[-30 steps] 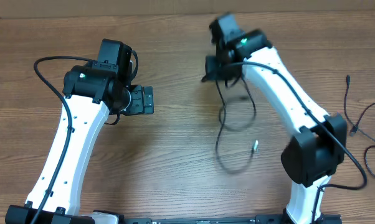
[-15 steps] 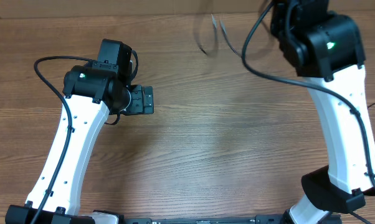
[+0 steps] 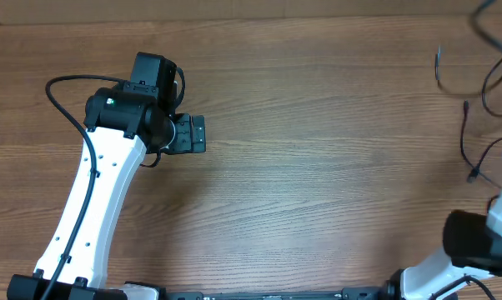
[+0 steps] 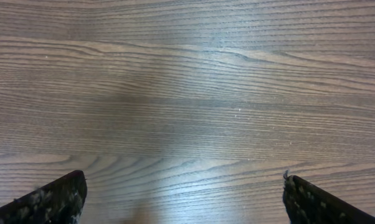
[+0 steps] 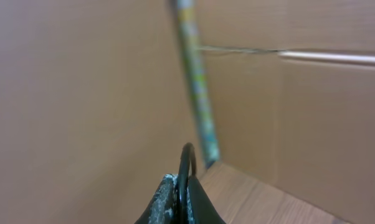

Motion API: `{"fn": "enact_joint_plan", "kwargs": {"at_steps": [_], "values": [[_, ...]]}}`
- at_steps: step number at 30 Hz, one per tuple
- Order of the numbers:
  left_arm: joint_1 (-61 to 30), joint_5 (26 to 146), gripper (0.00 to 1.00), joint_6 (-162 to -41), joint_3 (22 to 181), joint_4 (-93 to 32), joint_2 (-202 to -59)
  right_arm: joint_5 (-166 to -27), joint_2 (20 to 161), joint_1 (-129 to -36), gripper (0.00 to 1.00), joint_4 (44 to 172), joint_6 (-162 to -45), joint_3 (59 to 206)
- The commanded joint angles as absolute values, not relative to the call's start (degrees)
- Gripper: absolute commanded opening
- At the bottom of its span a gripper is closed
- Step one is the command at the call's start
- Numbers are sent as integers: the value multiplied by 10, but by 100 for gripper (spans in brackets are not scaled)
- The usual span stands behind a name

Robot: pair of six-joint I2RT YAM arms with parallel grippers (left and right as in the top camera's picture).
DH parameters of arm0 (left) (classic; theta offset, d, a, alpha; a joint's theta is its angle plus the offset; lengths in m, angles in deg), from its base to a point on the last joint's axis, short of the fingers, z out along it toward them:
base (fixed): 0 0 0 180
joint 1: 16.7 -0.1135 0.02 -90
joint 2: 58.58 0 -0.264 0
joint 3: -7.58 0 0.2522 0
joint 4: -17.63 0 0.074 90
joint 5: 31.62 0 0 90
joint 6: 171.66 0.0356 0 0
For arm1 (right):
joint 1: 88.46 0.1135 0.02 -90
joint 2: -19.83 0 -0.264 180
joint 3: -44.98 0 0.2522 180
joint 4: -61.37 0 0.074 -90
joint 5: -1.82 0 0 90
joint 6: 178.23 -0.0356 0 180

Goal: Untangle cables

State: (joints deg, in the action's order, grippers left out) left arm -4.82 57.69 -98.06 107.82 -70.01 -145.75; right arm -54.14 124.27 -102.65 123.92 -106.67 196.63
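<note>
The black cable loop is raised before the cardboard wall, so next I tilt my right gripper down and lower it toward the table [image 3: 480, 148] beside the lying cable.
A thin black cable [image 3: 489, 77] hangs blurred at the far right of the overhead view, its small plug end [image 3: 439, 57] dangling. Another thin black cable [image 3: 466, 140] lies on the table by the right edge. In the right wrist view my right gripper [image 5: 182, 186] is shut on a black cable loop [image 5: 187, 163], raised and facing a cardboard wall. In the overhead view the gripper itself is out of frame. My left gripper [image 3: 190, 133] is open and empty over bare wood, and no cable shows in the left wrist view [image 4: 184, 199].
The wooden table [image 3: 318, 192] fills the overhead view. A brown cardboard wall [image 5: 312, 112] stands behind the table's far edge. The right arm's base [image 3: 476, 242] sits at the bottom right and the left arm [image 3: 92, 192] runs along the left side.
My right arm has swung from the table's middle up and to the far right, carrying the cable with it. The left arm has not moved.
</note>
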Motion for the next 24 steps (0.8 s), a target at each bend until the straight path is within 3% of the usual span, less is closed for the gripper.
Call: {"fn": "enact_joint_plan", "kwargs": {"at_steps": [1,7,16,18,19,20,21,22,23,24], "values": [[-51,580,100,-986,1077,-700,-1455,-617,1255,-1094,4,1233,-1084,1967],[-51,580,100,-986,1077,-700,-1455,-724,1339,-1185,4,1242,-1095,1966],[-51,580,100,-986,1077,-700,-1455,-729,1509,-1197,4,1359,-1094,1966],[-51,579,100,-986,1077,-700,-1455,-729,1545,-1197,12,1396,-1094,1966],[-51,579,100,-986,1077,-700,-1455,-729,1556,-1197,17,1412,-1094,1966],[-51,580,100,-986,1077,-700,-1455,-729,1562,-1197,29,1421,-1094,1966],[-51,580,100,-986,1077,-700,-1455,-731,1564,-1197,48,1427,-1094,1965],[-51,580,100,-986,1077,-700,-1455,-734,1564,-1197,94,1429,-1095,1960],[-51,580,100,-986,1077,-700,-1455,-735,1564,-1197,100,1435,-1094,1960],[-51,580,100,-986,1077,-700,-1455,-735,1564,-1197,100,1444,-1094,1960]]}}
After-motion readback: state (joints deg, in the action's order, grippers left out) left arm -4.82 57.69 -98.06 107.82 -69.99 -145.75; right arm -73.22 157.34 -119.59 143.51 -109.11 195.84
